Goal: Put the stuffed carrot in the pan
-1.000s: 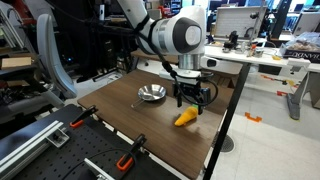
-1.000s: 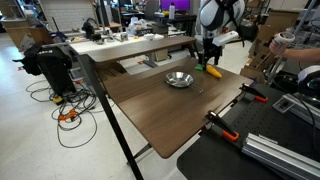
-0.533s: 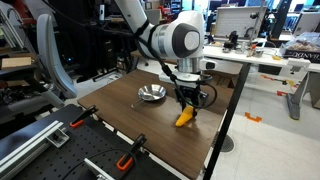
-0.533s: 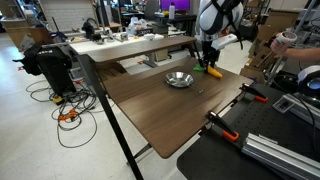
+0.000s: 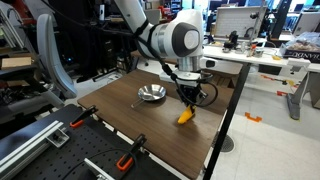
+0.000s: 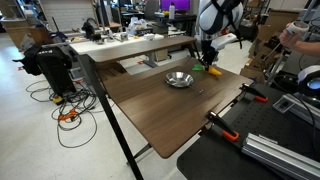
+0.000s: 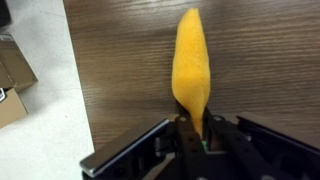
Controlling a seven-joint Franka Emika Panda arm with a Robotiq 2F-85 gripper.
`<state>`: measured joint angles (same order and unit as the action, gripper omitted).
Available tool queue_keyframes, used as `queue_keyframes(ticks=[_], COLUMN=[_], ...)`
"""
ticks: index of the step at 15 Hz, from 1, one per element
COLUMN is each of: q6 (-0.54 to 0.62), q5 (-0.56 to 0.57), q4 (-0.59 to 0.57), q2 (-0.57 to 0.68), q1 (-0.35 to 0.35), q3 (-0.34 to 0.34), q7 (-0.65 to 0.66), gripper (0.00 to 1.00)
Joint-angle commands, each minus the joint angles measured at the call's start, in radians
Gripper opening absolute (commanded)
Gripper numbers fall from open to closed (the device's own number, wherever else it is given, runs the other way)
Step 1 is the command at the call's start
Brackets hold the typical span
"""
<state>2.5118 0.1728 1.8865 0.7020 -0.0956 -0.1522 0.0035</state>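
I will lift the pinched stuffed carrot (image 5: 186, 116) with my gripper, then I will move the carrot across the table over the silver pan (image 5: 152, 94).
The stuffed carrot (image 7: 191, 62) is an orange plush cone; in the wrist view its thick end is pinched between the jaws and its tip points away over the wood. My gripper (image 7: 192, 128) is shut on it. In an exterior view the gripper (image 5: 189, 103) stands over the carrot (image 5: 186, 116), which slants down to the table near the right edge. The carrot (image 6: 212, 71) also shows in the other exterior view under the gripper (image 6: 208, 64). The silver pan (image 5: 152, 94) sits on the table a short way from the carrot, seen too as the pan (image 6: 179, 79).
The dark wooden table (image 5: 130, 130) has orange clamps (image 5: 125, 162) on its near edge. Its edge (image 7: 72, 90) runs close beside the carrot, with floor and a cardboard box (image 7: 12, 78) beyond. Desks and lab clutter stand behind.
The jaws have closed from wide open onto the carrot's thick end. The arm has dropped slightly toward the table; the carrot's thick end is now pinched.
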Motion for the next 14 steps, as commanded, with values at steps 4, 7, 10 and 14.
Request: queue_keyframes(ticks=[4,7,10,14], q6=[0.022,0.021,0.018,0.017], q5=[0.017,0.017,0.015,0.012], q4=[0.067,0.090,0.111,0.129], q2=[-0.106,-0.160,-0.209,-0.243], q1=[0.043,0.069,0.099,0.136], q3=[-0.003,0.012,0.034,0.068], q7=[0.015,0.019,0.022,0.031], gripper=[0.03,0.03,0.03,0.03])
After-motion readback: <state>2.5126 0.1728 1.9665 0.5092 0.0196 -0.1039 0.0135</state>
